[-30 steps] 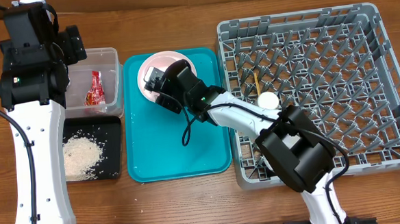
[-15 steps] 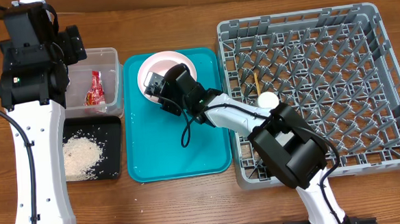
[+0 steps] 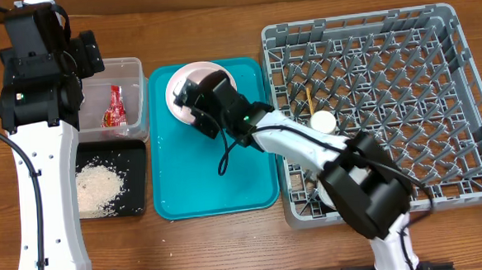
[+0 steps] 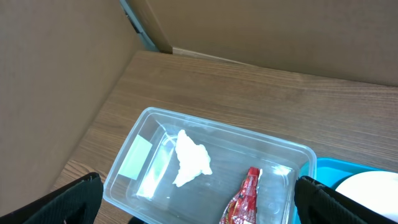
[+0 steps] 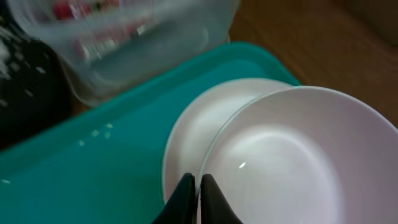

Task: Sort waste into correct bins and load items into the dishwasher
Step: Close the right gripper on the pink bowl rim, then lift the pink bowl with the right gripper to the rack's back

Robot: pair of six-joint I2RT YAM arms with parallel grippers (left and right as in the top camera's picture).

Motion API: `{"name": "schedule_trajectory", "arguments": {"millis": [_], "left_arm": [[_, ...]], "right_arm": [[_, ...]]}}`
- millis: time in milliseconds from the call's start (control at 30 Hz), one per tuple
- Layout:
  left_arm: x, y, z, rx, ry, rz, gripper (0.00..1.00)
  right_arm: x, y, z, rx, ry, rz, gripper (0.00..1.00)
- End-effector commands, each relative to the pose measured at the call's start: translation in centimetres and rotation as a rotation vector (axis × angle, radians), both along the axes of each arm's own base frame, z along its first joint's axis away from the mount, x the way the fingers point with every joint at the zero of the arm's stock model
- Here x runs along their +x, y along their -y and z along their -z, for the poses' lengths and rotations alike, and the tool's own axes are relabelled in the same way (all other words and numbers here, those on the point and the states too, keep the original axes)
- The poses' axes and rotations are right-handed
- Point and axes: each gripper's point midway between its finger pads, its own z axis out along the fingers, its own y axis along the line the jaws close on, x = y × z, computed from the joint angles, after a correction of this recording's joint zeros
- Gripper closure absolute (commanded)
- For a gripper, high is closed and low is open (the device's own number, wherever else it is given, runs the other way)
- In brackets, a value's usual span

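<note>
The robot's right hand has to lift the bowl across, tilt it, lower it and let go, since open rack (image 3: pixel 388 102) slots beyond the cup are to its right in the overhead view.
My right gripper (image 5: pixel 198 177) is shut on the near rim of the white bowl (image 5: pixel 292 155), one finger inside and one outside. The bowl is lifted off the pale pink plate (image 5: pixel 186 134) at the back of the teal tray (image 3: pixel 210 178). From above, the right gripper (image 3: pixel 191 100) covers part of the bowl (image 3: pixel 203 72). My left gripper (image 4: pixel 199 194) hangs open above the clear tub (image 4: pixel 217 124), which holds the tissue wad (image 4: pixel 189 158) and the red wrapper (image 4: pixel 245 199). Rice (image 3: pixel 99 188) lies in the black tray (image 3: pixel 137 178). The grey dishwasher rack (image 3: pixel 388 102) holds a white cup (image 3: pixel 323 122) and chopsticks (image 3: pixel 307 96).
The teal tray sits between the two bins on the left and the rack on the right. A few rice grains (image 5: pixel 93 132) lie on the tray. The left arm (image 3: pixel 44 162) runs along the table's left side. The right arm (image 3: pixel 308 148) crosses the rack's left wall.
The right gripper's jaws have closed onto the bowl's rim. Its arm has shifted slightly over the rack's near left corner. The left arm has not moved.
</note>
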Motion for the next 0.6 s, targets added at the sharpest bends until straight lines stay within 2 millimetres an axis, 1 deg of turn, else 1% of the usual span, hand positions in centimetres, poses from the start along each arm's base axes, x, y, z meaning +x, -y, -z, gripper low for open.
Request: {"name": "schedule_trajectory", "arguments": {"millis": [0, 67, 167, 233, 300, 333, 400, 467, 500, 567], "left_arm": [[0.2, 0.1, -0.6, -0.008, 0.021, -0.002, 0.00], [0.2, 0.1, -0.6, -0.008, 0.021, -0.002, 0.00], [0.2, 0.1, -0.6, -0.008, 0.021, -0.002, 0.00], [0.2, 0.1, -0.6, -0.008, 0.021, -0.002, 0.00], [0.2, 0.1, -0.6, -0.008, 0.021, -0.002, 0.00], [0.2, 0.1, -0.6, -0.008, 0.021, -0.002, 0.00], [0.2, 0.1, -0.6, -0.008, 0.021, -0.002, 0.00], [0.2, 0.1, -0.6, -0.008, 0.021, -0.002, 0.00], [0.2, 0.1, -0.6, -0.008, 0.021, -0.002, 0.00], [0.2, 0.1, -0.6, -0.008, 0.021, -0.002, 0.00]], "right_arm": [[-1.1, -0.3, -8.0, 0.198, -0.041, 0.038, 0.96], [-1.2, 0.9, -10.2, 0.243, -0.076, 0.088, 0.96], [-0.9, 3.0, -12.6, 0.312, -0.140, 0.155, 0.96], [-1.3, 4.0, -14.1, 0.371, -0.207, 0.132, 0.96], [-1.5, 5.7, -15.8, 0.475, -0.334, 0.083, 0.96], [-1.5, 6.3, -16.2, 0.505, -0.374, 0.073, 0.96], [-0.9, 8.7, -17.2, 0.602, -0.507, 0.057, 0.96], [-0.2, 11.3, -17.8, 0.672, -0.614, 0.060, 0.96], [0.3, 12.9, -18.0, 0.705, -0.661, 0.064, 0.96], [1.1, 15.3, -18.3, 0.751, -0.719, 0.086, 0.96]]}}
